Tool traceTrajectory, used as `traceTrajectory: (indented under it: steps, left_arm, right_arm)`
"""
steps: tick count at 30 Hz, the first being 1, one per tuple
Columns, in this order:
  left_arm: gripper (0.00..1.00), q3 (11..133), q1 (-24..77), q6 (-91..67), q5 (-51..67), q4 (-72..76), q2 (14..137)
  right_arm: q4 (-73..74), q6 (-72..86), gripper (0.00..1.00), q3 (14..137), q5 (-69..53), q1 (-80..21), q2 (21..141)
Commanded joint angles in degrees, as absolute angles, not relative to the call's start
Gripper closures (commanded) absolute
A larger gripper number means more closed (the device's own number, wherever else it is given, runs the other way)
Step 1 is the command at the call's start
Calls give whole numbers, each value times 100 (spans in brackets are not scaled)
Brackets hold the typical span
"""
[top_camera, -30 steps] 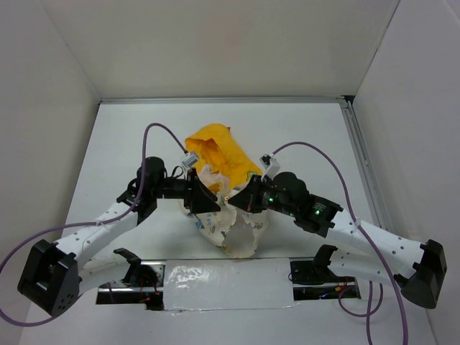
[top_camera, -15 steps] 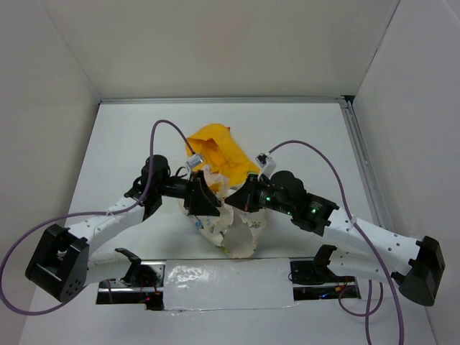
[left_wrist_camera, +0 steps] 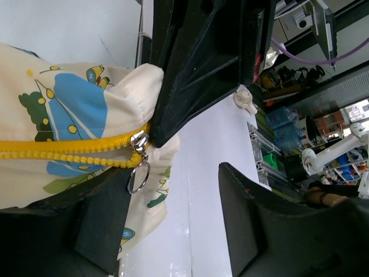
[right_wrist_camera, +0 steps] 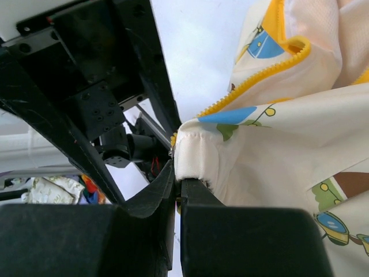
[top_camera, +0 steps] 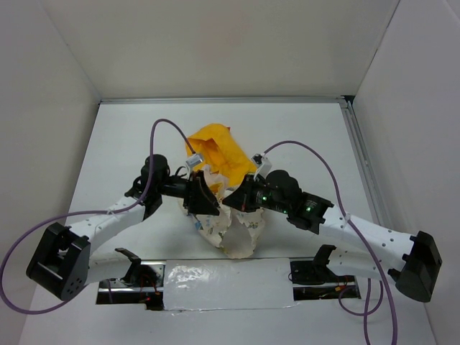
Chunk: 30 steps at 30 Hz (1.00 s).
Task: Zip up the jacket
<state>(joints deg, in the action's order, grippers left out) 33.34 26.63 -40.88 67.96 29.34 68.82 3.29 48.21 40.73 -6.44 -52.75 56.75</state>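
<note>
The jacket (top_camera: 233, 233) lies bunched, so my right gripper draws its bottom corner to the right in the top view next and releases it on the tabletop.
The jacket (top_camera: 233, 233) lies bunched mid-table, cream with cartoon prints, its yellow-orange hood (top_camera: 213, 149) toward the back. My right gripper (top_camera: 233, 199) is shut on the cream bottom corner of the jacket (right_wrist_camera: 199, 151), beside the yellow zipper teeth (right_wrist_camera: 253, 81). My left gripper (top_camera: 208, 204) is open right next to it. In the left wrist view the yellow zipper (left_wrist_camera: 63, 151) ends at a metal slider (left_wrist_camera: 139, 141) with a ring pull (left_wrist_camera: 138, 176), hanging just by my lower finger (left_wrist_camera: 95, 225). The left gripper (left_wrist_camera: 173, 176) holds nothing. The right gripper's black body (left_wrist_camera: 207, 57) sits above the slider.
White walls enclose the table on three sides. A metal rail (top_camera: 361, 162) runs along the right edge. A shiny taped strip (top_camera: 223, 280) and the arm bases lie at the near edge. Purple cables (top_camera: 169, 129) arch over both arms.
My right gripper has moved a little left and back, closer to the left gripper, with the jacket corner in it. The left arm's elbow has shifted slightly.
</note>
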Motion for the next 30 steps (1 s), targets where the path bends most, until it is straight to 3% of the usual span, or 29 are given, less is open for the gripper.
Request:
traceTrajectory:
  steps: [1, 8, 15, 21, 30]
  left_arm:
    - [31, 3524, 2628, -4026, 7014, 3287, 6873]
    - [54, 3604, 2628, -3964, 6952, 3076, 6908]
    - [64, 3674, 2628, -3911, 6777, 2857, 6961]
    - [99, 3744, 2619, -3709, 6215, 2304, 6794]
    - [100, 3612, 2409, -3463, 4984, 1371, 6144]
  right_arm:
    - [281, 4825, 100, 4228, -466, -5309, 5730]
    - [299, 4808, 100, 4236, -378, -5317, 5625]
    - [255, 4799, 100, 4245, -466, -5300, 5642]
    - [412, 4799, 100, 4227, -274, -5300, 5468]
    - [1335, 4799, 100, 4236, 562, -5282, 4896]
